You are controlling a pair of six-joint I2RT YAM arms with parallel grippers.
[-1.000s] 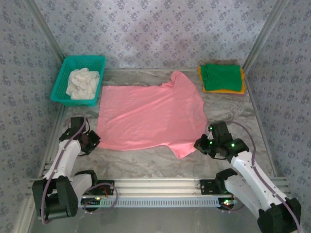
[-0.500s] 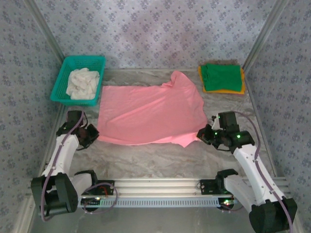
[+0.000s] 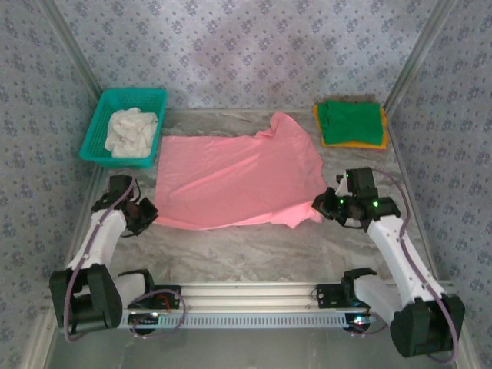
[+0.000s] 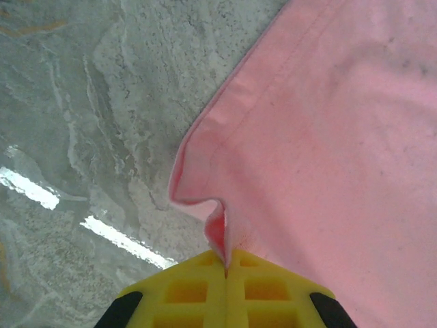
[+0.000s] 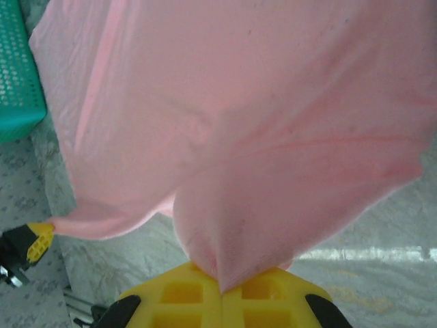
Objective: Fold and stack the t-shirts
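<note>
My left gripper should carry the shirt's near corner outward over the shirt's side hem (image 3: 162, 189) (image 4: 254, 74) next and let it go, because the shirt's near edge is lifted and the shirt lies flat outward of it.
The salmon-pink t-shirt (image 3: 238, 177) lies spread across the middle of the table, its near edge lifted off the surface. My left gripper (image 3: 148, 211) is shut on the shirt's near left corner (image 4: 205, 205), pinching a fold of hem between the yellow fingers (image 4: 191, 290). My right gripper (image 3: 319, 206) is shut on the near right corner, and the cloth (image 5: 273, 171) drapes up and away from its yellow fingers (image 5: 273, 294). The green t-shirt (image 3: 352, 121) lies folded on the orange-yellow one (image 3: 350, 144) at the back right.
A teal mesh basket (image 3: 100, 131) with a crumpled white cloth (image 3: 131, 132) stands at the back left; its corner (image 5: 17, 75) shows in the right wrist view. Patterned walls close in the marbled table (image 3: 231, 254) on three sides.
Both grippers have drawn the shirt's near edge away from the front of the table. The right gripper rose and moved farther back with its corner; the lower sleeve flap no longer lies flat.
</note>
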